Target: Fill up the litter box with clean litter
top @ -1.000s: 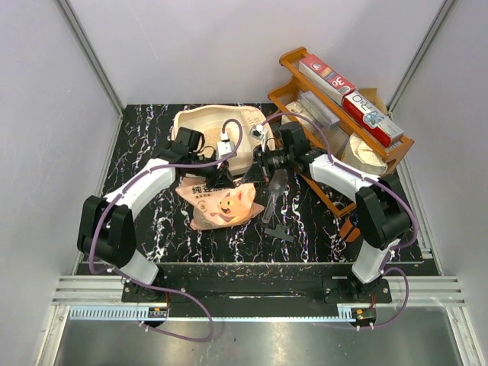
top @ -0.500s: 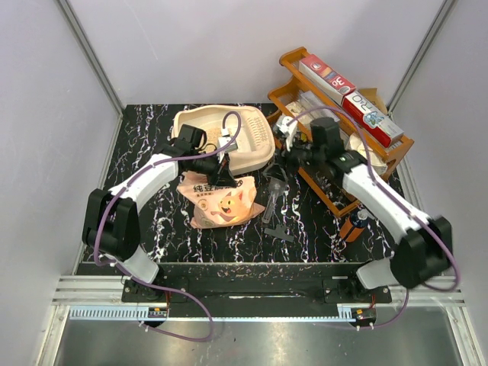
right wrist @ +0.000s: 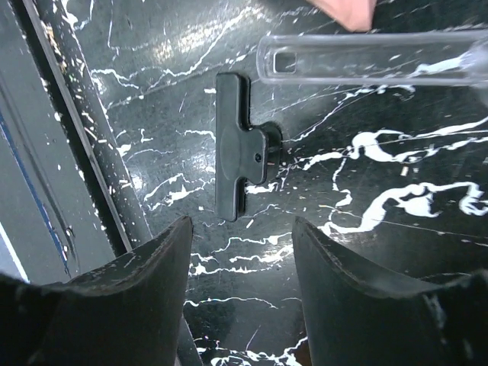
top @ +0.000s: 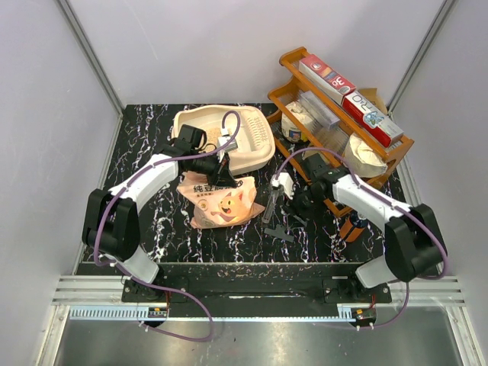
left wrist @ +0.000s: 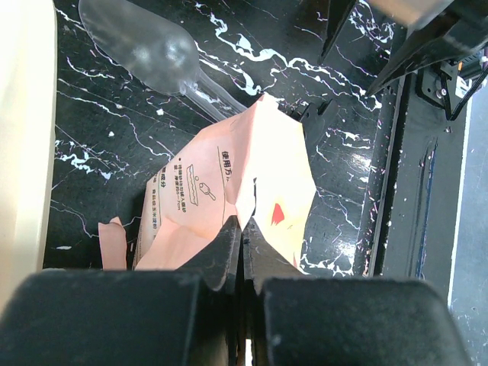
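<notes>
My right gripper moves down and toward the bag next, onto the black clip near its middle (top: pixel 280 233) (right wrist: pixel 243 152), since the clip lies beyond the gripper's fingertips.
The cream litter box (top: pixel 229 136) lies at the back of the table, and its wall (left wrist: pixel 23 137) shows at the left edge of the left wrist view. Light litter shows inside the cream box near my left gripper. A pink-orange printed bag (top: pixel 221 200) lies just in front of the box. My left gripper (top: pixel 221 174) is shut on the bag's top edge (left wrist: pixel 252 183), jaws pressed together over the paper. My right gripper (top: pixel 293 200) hangs open over the table, right of the bag. Below its fingers (right wrist: pixel 242 229) lies a black clip (right wrist: pixel 240 156), with nothing between them.
A clear plastic scoop (top: pixel 273 200) lies between the bag and my right gripper; its handle (right wrist: pixel 374 57) crosses the top of the right wrist view. A brown wooden rack (top: pixel 343 114) with boxes and bowls stands at the back right. The black clip (top: pixel 284 231) lies nearer the front.
My right gripper opened, left the bag's top and swung down and right to above the clip. My left gripper closed on the bag's top edge.
</notes>
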Available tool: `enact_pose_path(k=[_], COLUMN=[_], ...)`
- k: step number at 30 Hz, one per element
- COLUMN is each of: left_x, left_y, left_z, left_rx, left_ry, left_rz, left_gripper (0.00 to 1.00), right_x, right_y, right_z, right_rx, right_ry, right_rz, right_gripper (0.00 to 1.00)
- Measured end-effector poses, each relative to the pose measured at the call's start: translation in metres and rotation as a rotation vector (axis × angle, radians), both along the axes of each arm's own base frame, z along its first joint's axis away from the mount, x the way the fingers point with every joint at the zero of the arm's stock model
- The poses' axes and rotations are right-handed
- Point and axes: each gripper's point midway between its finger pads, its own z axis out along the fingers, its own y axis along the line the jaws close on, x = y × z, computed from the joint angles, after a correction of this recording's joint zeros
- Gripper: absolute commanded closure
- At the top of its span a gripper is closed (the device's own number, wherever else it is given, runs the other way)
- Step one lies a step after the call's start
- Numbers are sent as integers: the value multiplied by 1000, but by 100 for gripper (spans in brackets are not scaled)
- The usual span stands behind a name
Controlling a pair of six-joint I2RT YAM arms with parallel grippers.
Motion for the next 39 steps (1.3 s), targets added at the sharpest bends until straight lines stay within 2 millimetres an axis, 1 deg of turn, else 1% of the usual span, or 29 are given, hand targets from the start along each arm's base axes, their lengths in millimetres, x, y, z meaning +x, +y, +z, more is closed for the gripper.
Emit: enact_pose_path(k=[3, 7, 11, 13, 17, 24, 26, 27, 29, 30, 31, 39], left_x=[0, -1, -2, -2, -2, -2, -2, -2, -2, -2, -2, -2], left_y=[0, 0, 0, 0, 1, 1, 1, 1, 1, 1, 1, 1], left_z=[0, -1, -1, -1, 0, -1, -2, -2, -2, -2, -1, -1], left_rx=[0, -1, -2, -3, -2, -2, -2, -2, -2, -2, -2, -2], left_ry=[1, 2, -3, -4, -9, -10, -9, -9, -10, -9, -9, -9], left_rz=[0, 0, 0, 0, 0, 1, 1, 1, 0, 0, 0, 0], left_gripper=[100, 100, 100, 100, 100, 100, 100, 100, 100, 100, 100, 100], right_x=[-6, -2, 4, 6, 5, -13, -15, -15, -16, -16, -16, -21], right_y=[-1, 1, 6, 9, 15, 20, 21, 21, 21, 21, 22, 26], right_z=[-17, -39, -49, -51, -51, -55, -57, -58, -59, -60, -60, -55], right_rx=[-36, -77, -85, -79, -57, -50, -53, -55, -57, -56, -54, -29], right_ry=[61, 149, 187, 200, 232, 308, 321, 323, 330, 329, 337, 367], right_rz=[23, 28, 30, 33, 44, 79, 82, 83, 80, 83, 80, 76], right_gripper=[44, 44, 47, 48, 55, 61, 69, 78, 88, 97, 100, 100])
